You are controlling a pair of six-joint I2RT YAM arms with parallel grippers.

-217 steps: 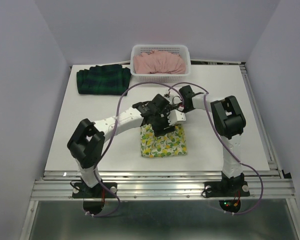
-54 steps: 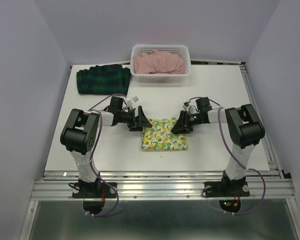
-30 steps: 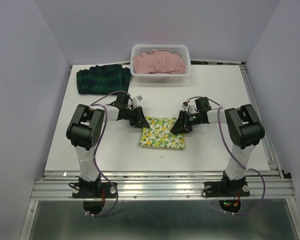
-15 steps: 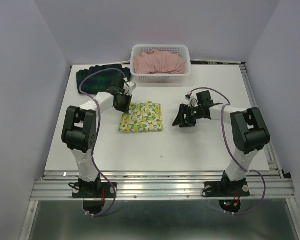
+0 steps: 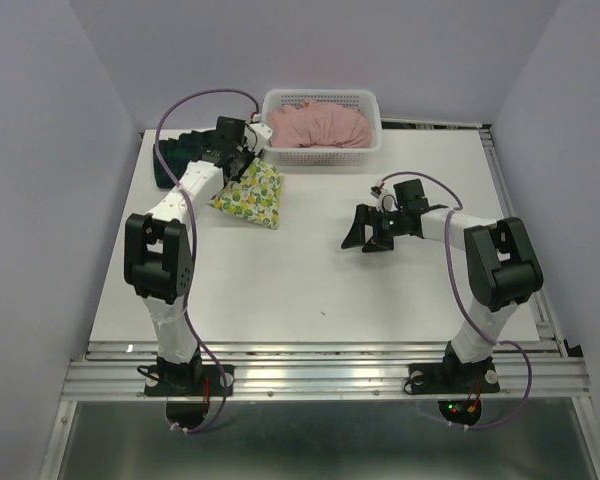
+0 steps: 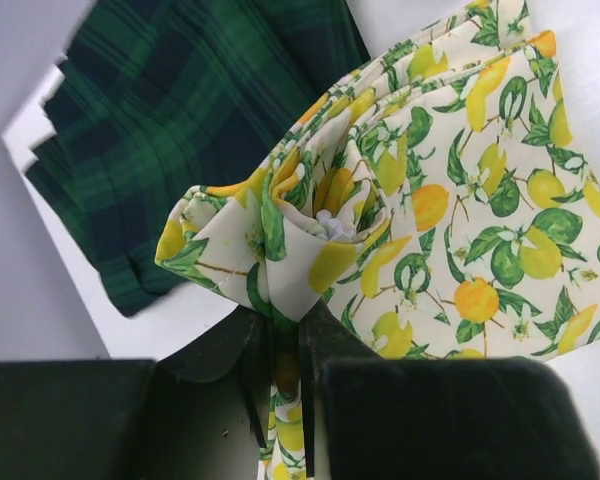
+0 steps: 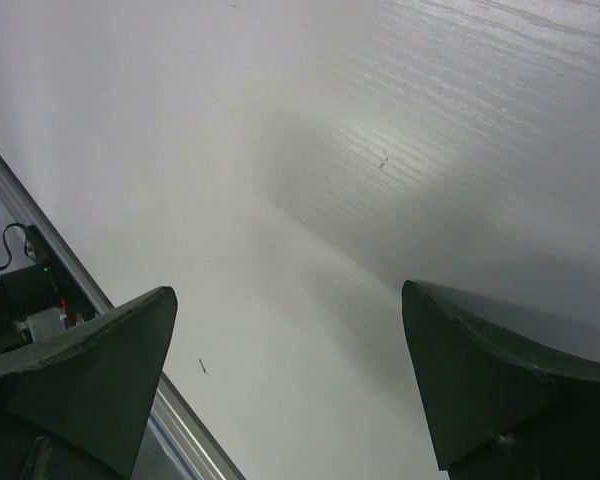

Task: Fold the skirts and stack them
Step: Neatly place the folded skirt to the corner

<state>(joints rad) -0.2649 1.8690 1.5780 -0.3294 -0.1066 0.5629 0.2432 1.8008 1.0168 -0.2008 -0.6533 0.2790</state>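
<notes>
My left gripper goes outward and to the left in the top view next, then down onto the dark plaid skirt (image 5: 182, 156) (image 6: 194, 132), since that skirt already lies folded there.
The folded lemon-print skirt (image 5: 250, 195) hangs from my left gripper (image 5: 237, 163), lifted at the back left of the table. In the left wrist view the jaws are shut on a bunched edge of the lemon-print skirt (image 6: 420, 200), my left gripper (image 6: 280, 360) pinching it. The dark plaid skirt (image 5: 175, 158) lies folded just behind and left of it, also seen as plaid skirt (image 6: 180, 130). The pink skirt (image 5: 318, 125) fills the white basket (image 5: 374, 135). My right gripper (image 5: 362, 232) stands open over bare table, right gripper (image 7: 290, 320) with nothing between its fingers.
The basket stands at the back centre against the wall. A metal rail (image 5: 320, 362) runs along the table's near edge, and another rail (image 5: 510, 220) along its right side. Purple cables loop over both arms.
My left gripper has carried the lemon-print skirt from the table's middle up and back-left toward the plaid skirt. My right gripper has let go of it and opened wide, staying at mid-right.
</notes>
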